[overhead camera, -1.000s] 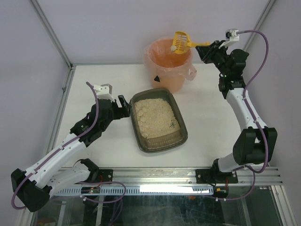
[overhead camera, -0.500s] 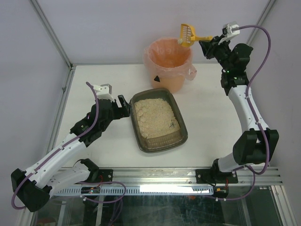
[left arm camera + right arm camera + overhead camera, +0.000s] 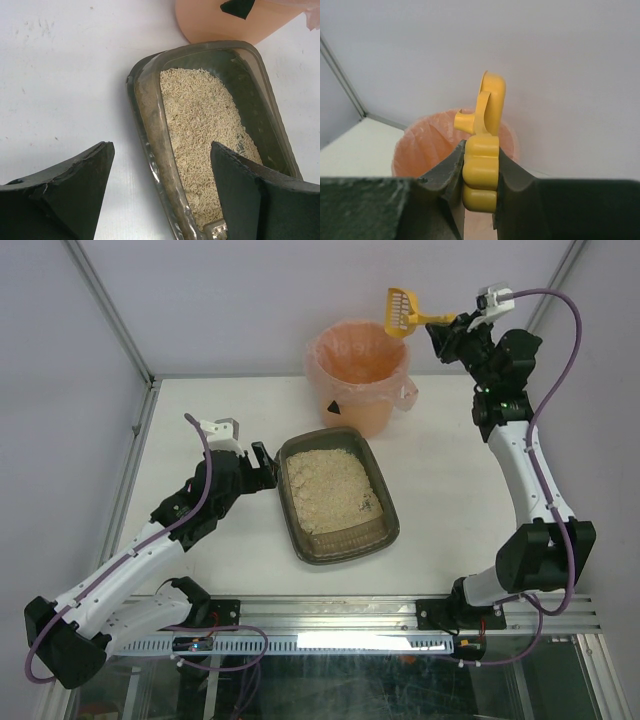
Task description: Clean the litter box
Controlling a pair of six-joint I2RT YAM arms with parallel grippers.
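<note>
The beige litter (image 3: 338, 496) is below and back from my right gripper. My right gripper next needs to bring the empty scoop back and down onto the litter and let go.
The litter box (image 3: 380, 485) is a dark grey-brown tray of beige litter at the table's middle; it also shows in the left wrist view (image 3: 150, 115). My left gripper (image 3: 262, 466) is open, its jaws astride the tray's left rim (image 3: 162, 192), one finger over the litter, one outside. My right gripper (image 3: 442, 335) is shut on the handle of the yellow slotted scoop (image 3: 402, 310), held high above the right rim of the orange-pink bag-lined bucket (image 3: 358, 375). The right wrist view shows the scoop (image 3: 482, 160) edge-on, upright, with the bucket (image 3: 420, 145) below.
The bucket stands just behind the litter box, almost touching it (image 3: 220, 25). A metal frame post (image 3: 110, 310) and the enclosure walls bound the white table at left and back. The rail runs along the near edge.
My right gripper has lifted the scoop up and to the right, from over the bucket's mouth to above its right rim. The left arm and the litter box have not moved.
</note>
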